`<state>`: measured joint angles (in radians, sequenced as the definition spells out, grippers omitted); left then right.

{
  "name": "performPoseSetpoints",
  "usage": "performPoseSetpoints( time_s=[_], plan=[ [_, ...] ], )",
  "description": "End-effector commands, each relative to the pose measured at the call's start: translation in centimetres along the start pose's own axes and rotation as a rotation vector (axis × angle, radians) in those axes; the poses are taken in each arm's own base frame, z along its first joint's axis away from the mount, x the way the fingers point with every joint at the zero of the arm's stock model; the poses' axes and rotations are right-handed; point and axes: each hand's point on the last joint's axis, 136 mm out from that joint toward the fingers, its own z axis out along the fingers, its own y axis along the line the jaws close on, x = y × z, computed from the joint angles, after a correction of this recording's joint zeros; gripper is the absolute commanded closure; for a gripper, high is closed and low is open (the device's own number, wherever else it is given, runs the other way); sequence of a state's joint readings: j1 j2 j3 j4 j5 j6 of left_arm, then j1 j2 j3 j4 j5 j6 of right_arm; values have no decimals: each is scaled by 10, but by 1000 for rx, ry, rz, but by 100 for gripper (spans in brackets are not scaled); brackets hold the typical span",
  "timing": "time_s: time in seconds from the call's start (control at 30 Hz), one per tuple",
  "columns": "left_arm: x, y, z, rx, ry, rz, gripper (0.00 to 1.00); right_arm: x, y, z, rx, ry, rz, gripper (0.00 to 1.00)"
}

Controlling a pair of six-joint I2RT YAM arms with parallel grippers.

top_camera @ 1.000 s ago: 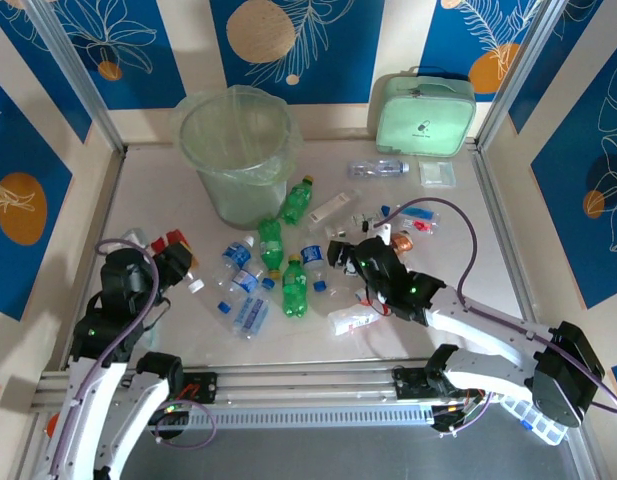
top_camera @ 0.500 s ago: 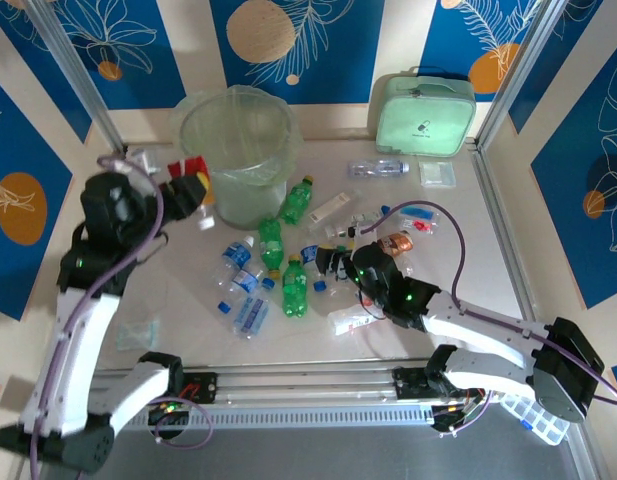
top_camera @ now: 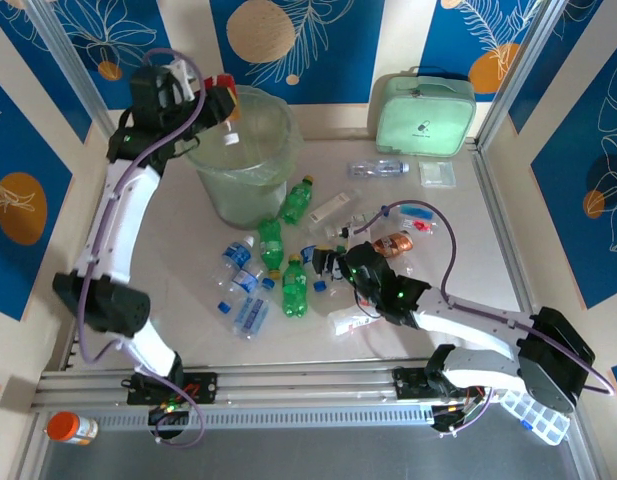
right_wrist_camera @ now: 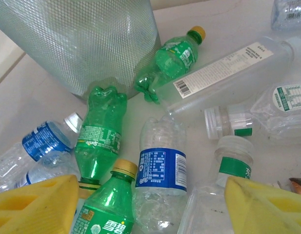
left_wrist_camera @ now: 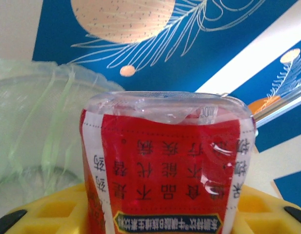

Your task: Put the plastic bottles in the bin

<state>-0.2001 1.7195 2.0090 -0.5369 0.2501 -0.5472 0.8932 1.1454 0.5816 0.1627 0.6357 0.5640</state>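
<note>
The left gripper swings over the bin's opening next, then tilts and lowers inside to release the clear bottle.
My left gripper (top_camera: 216, 100) is raised at the bin's (top_camera: 238, 150) far-left rim, shut on a clear bottle with a red label (left_wrist_camera: 165, 165). The bottle sits between the yellow fingers (left_wrist_camera: 43, 212), and the bin's pale green bag (left_wrist_camera: 33, 122) lies to the left behind it. My right gripper (right_wrist_camera: 150, 204) is open low over the bottle pile. Between its yellow pads (right_wrist_camera: 33, 204) lie a green bottle with a yellow cap (right_wrist_camera: 104, 214) and a clear bottle with a blue label (right_wrist_camera: 162, 178). More green bottles (top_camera: 297, 200) and blue-labelled ones (top_camera: 250, 315) lie in front of the bin.
A mint-green zipped case (top_camera: 425, 112) stands at the back right. A clear bottle (top_camera: 378, 168), sachets (top_camera: 437, 173), a copper-coloured wrapper (top_camera: 393, 243) and a white packet (top_camera: 353, 318) lie around the right arm. An orange-capped jar (top_camera: 71, 428) lies below the front rail at left.
My left arm has swung up from the table's near left to the bin's rim, carrying the red-labelled bottle. My right gripper has edged left over the bottle pile, its jaws a little narrower.
</note>
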Motion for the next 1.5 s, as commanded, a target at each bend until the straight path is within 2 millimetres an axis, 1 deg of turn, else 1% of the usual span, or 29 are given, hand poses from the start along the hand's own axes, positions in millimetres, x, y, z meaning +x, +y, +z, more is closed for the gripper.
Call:
performPoseSetpoints(
  time_s=[0.0, 0.07, 0.13, 0.3, 0.4, 0.5, 0.63, 0.67, 0.9, 1.03, 1.13, 1.2, 1.23, 1.33, 1.43, 1.47],
  plan=[
    [3, 2, 29, -23, 46, 32, 81, -10, 9, 2, -5, -26, -13, 21],
    [13, 13, 50, -69, 92, 46, 82, -10, 7, 3, 15, -24, -19, 21],
    [22, 21, 64, -95, 134, 54, 84, -12, 7, 3, 19, -35, -16, 20],
    [60, 49, 84, -202, 232, 107, 85, -13, -1, 6, 77, -35, -18, 20],
    [76, 68, 92, -263, 278, 108, 86, -8, 4, 12, 61, 0, -27, 20],
    [90, 76, 102, -272, 319, 99, 87, -2, 7, 20, 66, 31, -41, 20],
    [108, 95, 115, -317, 375, 84, 86, 4, 8, 29, 88, 68, -51, 20],
    [112, 102, 117, -347, 388, 83, 87, 4, 8, 29, 93, 73, -52, 20],
    [138, 129, 133, -416, 476, 94, 86, 5, 5, 32, 127, 82, -50, 19],
    [162, 145, 142, -438, 545, 103, 83, 6, 3, 33, 149, 95, -50, 19],
    [176, 156, 146, -458, 585, 108, 70, 8, 4, 34, 146, 101, -53, 19],
    [182, 161, 147, -468, 602, 109, 64, 8, 5, 34, 148, 101, -57, 19],
    [184, 163, 148, -468, 607, 106, 57, 7, 5, 34, 147, 100, -58, 19],
    [184, 161, 148, -464, 605, 99, 39, 6, 4, 34, 150, 97, -56, 18],
    [178, 156, 146, -457, 590, 93, 30, 6, 5, 33, 150, 97, -57, 18],
    [176, 154, 145, -450, 584, 88, 20, 6, 5, 33, 147, 95, -57, 17]
  ],
)
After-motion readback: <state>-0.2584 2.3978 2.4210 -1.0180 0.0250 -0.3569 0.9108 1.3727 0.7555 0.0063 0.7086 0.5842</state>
